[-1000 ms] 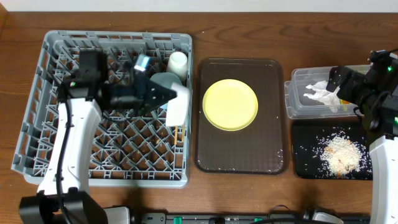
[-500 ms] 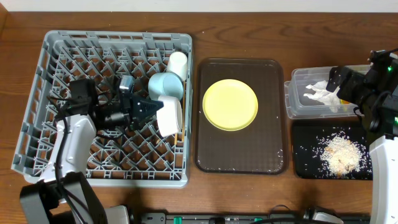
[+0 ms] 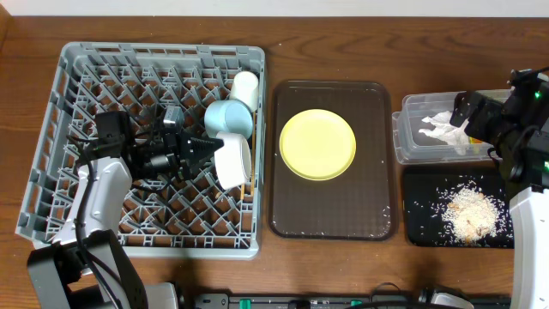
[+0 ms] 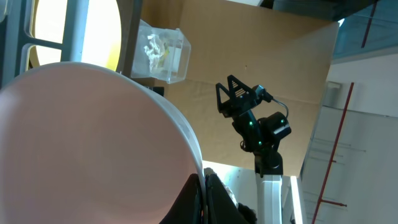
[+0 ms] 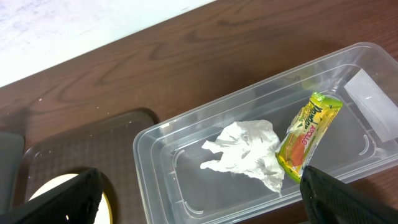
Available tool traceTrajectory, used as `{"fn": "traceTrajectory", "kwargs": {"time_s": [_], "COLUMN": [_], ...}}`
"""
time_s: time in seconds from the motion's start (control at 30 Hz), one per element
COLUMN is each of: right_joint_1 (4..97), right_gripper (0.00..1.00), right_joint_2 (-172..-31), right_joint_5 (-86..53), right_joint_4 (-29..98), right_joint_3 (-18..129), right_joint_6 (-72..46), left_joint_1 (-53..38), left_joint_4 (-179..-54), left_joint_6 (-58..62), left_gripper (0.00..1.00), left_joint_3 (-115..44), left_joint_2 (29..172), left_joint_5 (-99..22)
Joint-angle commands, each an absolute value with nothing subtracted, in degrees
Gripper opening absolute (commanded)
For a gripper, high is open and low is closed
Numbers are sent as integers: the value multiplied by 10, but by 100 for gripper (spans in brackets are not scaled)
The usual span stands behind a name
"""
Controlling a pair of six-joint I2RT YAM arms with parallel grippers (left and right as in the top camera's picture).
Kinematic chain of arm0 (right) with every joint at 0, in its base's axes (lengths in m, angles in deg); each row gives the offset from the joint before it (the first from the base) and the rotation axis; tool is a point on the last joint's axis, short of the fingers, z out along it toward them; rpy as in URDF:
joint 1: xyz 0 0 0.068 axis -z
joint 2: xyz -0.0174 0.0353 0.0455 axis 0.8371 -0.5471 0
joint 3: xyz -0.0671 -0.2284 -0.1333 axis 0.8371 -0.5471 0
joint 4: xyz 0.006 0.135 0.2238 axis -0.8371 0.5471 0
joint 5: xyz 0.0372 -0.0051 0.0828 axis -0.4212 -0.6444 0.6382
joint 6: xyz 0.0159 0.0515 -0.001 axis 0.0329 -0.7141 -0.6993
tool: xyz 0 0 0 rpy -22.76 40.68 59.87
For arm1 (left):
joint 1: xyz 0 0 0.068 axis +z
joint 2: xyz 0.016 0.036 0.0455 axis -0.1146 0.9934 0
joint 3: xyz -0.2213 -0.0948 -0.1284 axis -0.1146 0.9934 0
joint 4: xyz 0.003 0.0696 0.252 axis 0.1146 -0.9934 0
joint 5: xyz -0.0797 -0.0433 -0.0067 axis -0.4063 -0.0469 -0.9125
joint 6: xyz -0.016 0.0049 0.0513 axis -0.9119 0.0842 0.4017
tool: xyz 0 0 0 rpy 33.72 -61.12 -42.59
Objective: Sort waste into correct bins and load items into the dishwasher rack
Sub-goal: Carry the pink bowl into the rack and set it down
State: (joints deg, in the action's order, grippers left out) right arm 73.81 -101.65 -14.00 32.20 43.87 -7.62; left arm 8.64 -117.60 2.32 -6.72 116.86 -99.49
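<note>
My left gripper lowers the small white bowl (image 3: 233, 160) toward the rack (image 3: 51, 163) side by the brown tray next.
My left gripper (image 3: 208, 150) is shut on the rim of the small white bowl (image 3: 233, 160) and holds it on edge over the right side of the grey dishwasher rack (image 3: 51, 163). In the left wrist view the bowl (image 4: 81, 143) fills the lower left of the frame, its rim pinched between the fingertips (image 4: 216, 198). The light blue bowl (image 3: 228, 118) and white cup (image 3: 245, 87) stand in the rack. The yellow plate (image 3: 317, 144) lies on the brown tray (image 3: 377, 154). My right gripper (image 5: 199, 193) is open above the clear tub (image 5: 186, 180), which holds the napkin (image 5: 249, 154) and snack wrapper (image 5: 308, 134). Rice (image 3: 467, 211) lies in the black tray (image 3: 420, 215).
The brown serving tray sits between the rack and the two bins. The clear tub (image 3: 407, 129) is behind the black tray at the right. The chopsticks show partly in the rack's right side, by the white bowl.
My left gripper has drawn back and lowered the white bowl into the rack's right side, beside the blue bowl. The right arm has not moved.
</note>
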Motion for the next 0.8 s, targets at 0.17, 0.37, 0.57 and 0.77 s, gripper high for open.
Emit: {"fn": "traceTrajectory", "kwargs": {"time_s": [0.17, 0.37, 0.57, 0.77], "right_joint_1": [740, 740, 740, 740], "right_gripper": [99, 99, 99, 99], "right_joint_2": [-1015, -1015, -1015, -1015], "right_joint_5": [-137, -137, -137, -137], "right_joint_4": [323, 323, 323, 323], "right_joint_3": [449, 449, 449, 449], "right_joint_6": [-70, -70, -70, -70], "left_joint_1": [88, 81, 62, 63], "left_joint_4": [-1179, -1180, -1175, -1167], "left_joint_6": [15, -12, -14, -14], "left_gripper": [6, 6, 6, 6], "left_joint_3": [-62, -62, -62, -62], "left_joint_2": [1172, 1171, 1171, 1171], "left_joint_5": [-1009, -1009, -1008, -987]}}
